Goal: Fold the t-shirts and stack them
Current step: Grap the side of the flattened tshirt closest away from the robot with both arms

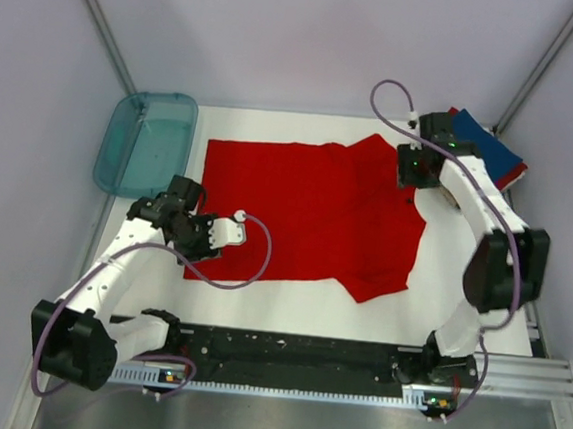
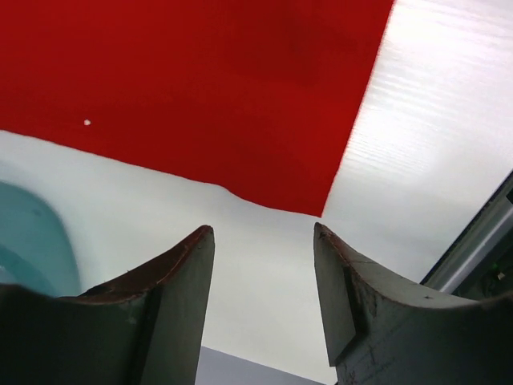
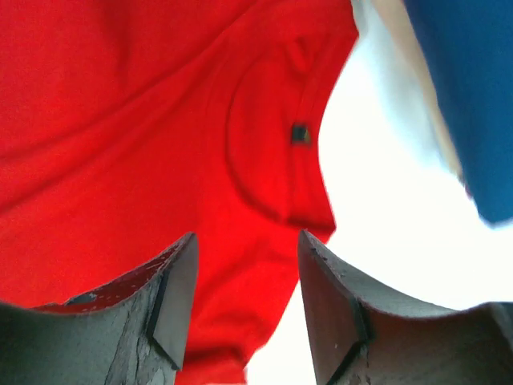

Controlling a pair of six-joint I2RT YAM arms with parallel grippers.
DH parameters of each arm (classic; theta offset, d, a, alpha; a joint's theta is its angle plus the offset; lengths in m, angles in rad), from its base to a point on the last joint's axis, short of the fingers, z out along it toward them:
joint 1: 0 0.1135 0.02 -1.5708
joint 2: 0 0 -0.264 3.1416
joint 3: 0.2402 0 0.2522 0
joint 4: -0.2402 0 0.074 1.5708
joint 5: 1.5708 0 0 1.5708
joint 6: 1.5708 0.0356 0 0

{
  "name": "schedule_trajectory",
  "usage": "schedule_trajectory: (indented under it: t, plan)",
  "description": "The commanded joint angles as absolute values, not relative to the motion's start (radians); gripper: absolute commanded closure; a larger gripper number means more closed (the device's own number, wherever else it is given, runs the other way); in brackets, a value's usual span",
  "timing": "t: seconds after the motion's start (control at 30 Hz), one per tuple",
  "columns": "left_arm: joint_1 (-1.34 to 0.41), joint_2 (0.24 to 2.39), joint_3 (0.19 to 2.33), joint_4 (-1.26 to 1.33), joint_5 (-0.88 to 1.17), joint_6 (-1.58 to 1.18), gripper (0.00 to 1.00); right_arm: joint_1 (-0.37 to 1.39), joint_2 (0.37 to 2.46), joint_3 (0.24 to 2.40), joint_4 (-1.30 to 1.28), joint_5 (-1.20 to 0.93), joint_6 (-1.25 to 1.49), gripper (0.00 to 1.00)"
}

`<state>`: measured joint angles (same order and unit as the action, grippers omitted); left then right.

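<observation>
The t-shirt's near corner [image 1: 190,273] [image 2: 317,207] lies flat on the tabletop below, toward the bar. My left gripper needs to move back and down next, so that its open fingers are on both sides of that corner.
A bright red t-shirt [image 1: 307,211] lies spread flat on the white table, its collar toward the right. In the right wrist view its collar and dark label [image 3: 300,132] show. My right gripper [image 1: 411,173] [image 3: 247,234] hovers open over the shirt's edge beside the collar, with nothing between its fingers. My left gripper [image 1: 196,239] [image 2: 263,228] stands open over bare table just off the shirt's near left corner [image 2: 317,210], holding nothing. A folded navy blue t-shirt [image 1: 486,140] [image 3: 473,88] rests at the back right on top of another red one [image 1: 517,174].
A translucent teal tray [image 1: 147,142] [image 2: 28,241] stands at the back left, close to my left arm. The black rail [image 1: 294,354] runs along the near edge. Grey walls enclose the table on three sides.
</observation>
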<state>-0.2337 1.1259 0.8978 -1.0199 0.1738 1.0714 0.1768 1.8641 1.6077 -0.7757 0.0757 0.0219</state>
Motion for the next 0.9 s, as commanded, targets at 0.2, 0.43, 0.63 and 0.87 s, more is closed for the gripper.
schedule_trajectory:
  t: [0.2,0.43,0.63,0.87]
  plan:
    - [-0.233,1.106,0.684,-0.922,0.121,1.281,0.41,0.173,1.091,0.887,-0.778,0.003,0.535,0.44]
    - [-0.233,1.166,0.577,-0.786,0.075,1.287,0.41,0.169,0.867,0.608,-0.784,0.003,0.831,0.47]
    - [-0.233,1.189,0.531,-0.716,0.063,1.266,0.44,0.169,0.908,0.497,-0.74,-0.003,0.933,0.47]
    - [-0.233,1.195,0.534,-0.724,0.089,1.258,0.7,0.163,1.015,0.485,-0.649,0.069,0.91,0.49]
